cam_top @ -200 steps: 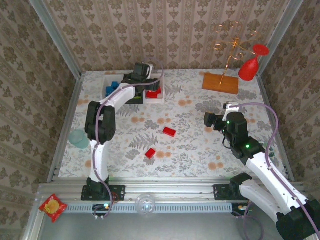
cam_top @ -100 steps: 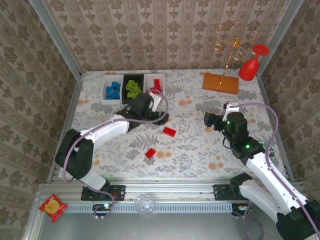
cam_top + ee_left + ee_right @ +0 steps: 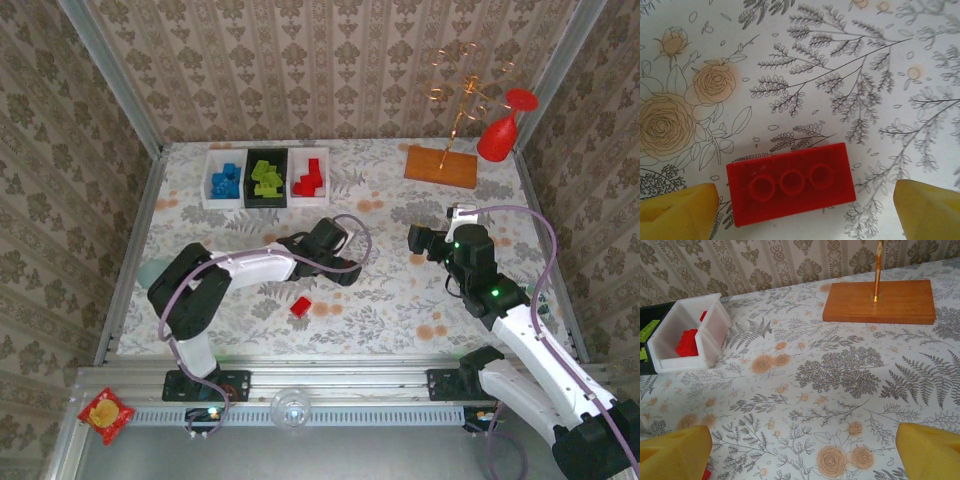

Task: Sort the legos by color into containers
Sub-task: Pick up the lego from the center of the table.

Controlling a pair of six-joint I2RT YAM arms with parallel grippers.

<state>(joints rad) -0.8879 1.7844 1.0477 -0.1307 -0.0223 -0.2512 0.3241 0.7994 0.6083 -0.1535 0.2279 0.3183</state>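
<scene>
My left gripper is open just above the short ends of the upturned red lego (image 3: 791,184), which face its fingers. It should go down next and close on them.
A red lego (image 3: 790,184) lies underside up on the flowered table, between the yellow fingertips (image 3: 677,214) of my open left gripper (image 3: 805,212), which hovers just above it without touching. From above, the left gripper (image 3: 340,262) covers that brick. A second red lego (image 3: 300,307) lies nearer the front. At the back left stand three containers: a white one (image 3: 207,180) with blue legos, a black one (image 3: 249,182) with green legos, and a white one (image 3: 326,182) with red legos (image 3: 688,342). My right gripper (image 3: 415,240) hangs open over bare table (image 3: 802,455).
A wooden base (image 3: 441,166) carrying a gold rack stands at the back right, with a red wine glass (image 3: 503,130) hanging from it. A pale teal cup (image 3: 157,277) sits at the left edge. Patterned walls close the table on three sides.
The left arm has swung from the containers to the middle of the table and come down over a red lego, its jaws widening. The right arm has not moved.
</scene>
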